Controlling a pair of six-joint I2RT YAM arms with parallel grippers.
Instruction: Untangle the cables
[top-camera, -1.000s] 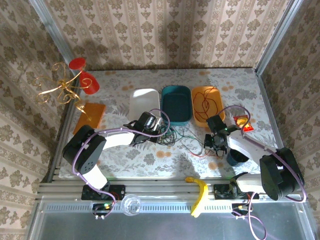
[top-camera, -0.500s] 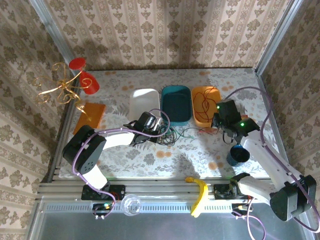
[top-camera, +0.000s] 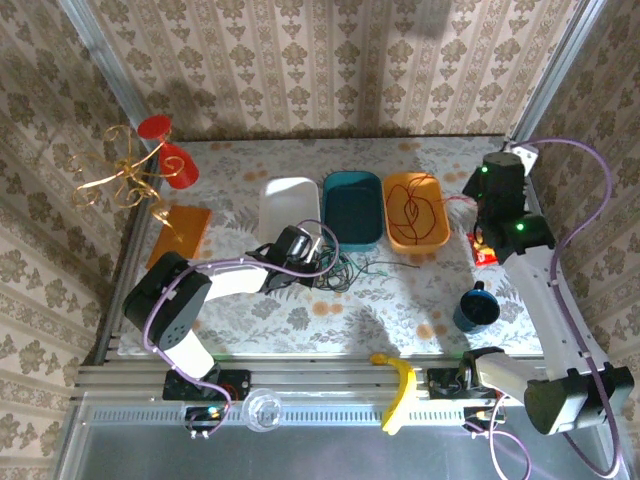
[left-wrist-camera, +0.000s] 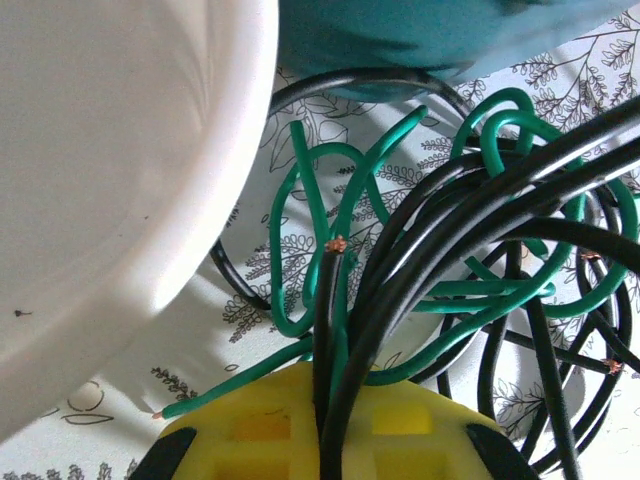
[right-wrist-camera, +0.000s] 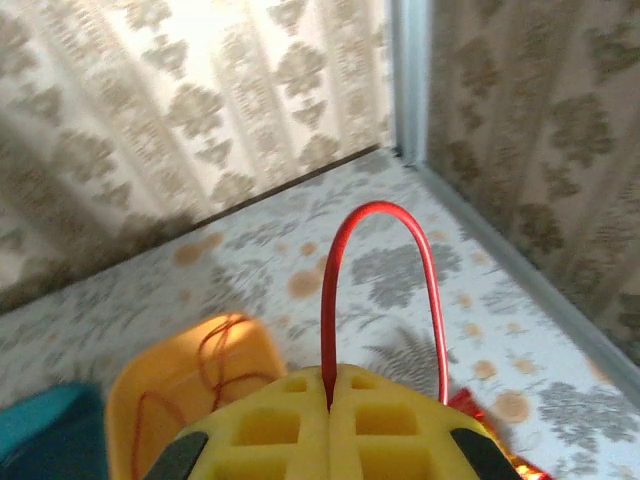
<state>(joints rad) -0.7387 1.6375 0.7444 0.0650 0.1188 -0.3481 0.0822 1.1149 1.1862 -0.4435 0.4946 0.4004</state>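
My right gripper moves across and down over the orange tray (right-wrist-camera: 195, 385) next, which lies below it toward the teal tray, to release the red cable among matching coils.
A tangle of black and green cables (top-camera: 342, 268) lies in front of the teal tray. My left gripper (top-camera: 308, 254) is shut on it. In the left wrist view the yellow pads (left-wrist-camera: 250, 430) pinch black strands (left-wrist-camera: 450, 230) and a green strand (left-wrist-camera: 300, 200) at the gripper (left-wrist-camera: 335, 400). My right gripper (top-camera: 492, 190) is raised over the back right of the table, shut on a red cable (top-camera: 458, 199). In the right wrist view that red cable (right-wrist-camera: 380, 212) arches up from the closed gripper (right-wrist-camera: 332, 378) and drops on the right. A second red cable (top-camera: 413, 207) lies coiled in the orange tray.
White tray (top-camera: 290, 205), teal tray (top-camera: 352, 232) and orange tray (top-camera: 437, 235) stand in a row at mid-table. A blue cup (top-camera: 478, 308) and a red packet (top-camera: 487, 248) sit at the right, a banana (top-camera: 397, 385) on the front rail, a gold stand (top-camera: 130, 175) at far left.
My right arm has risen and swung from near the blue cup to the back right, drawing the red cable away from the tangle. The left arm has stayed put.
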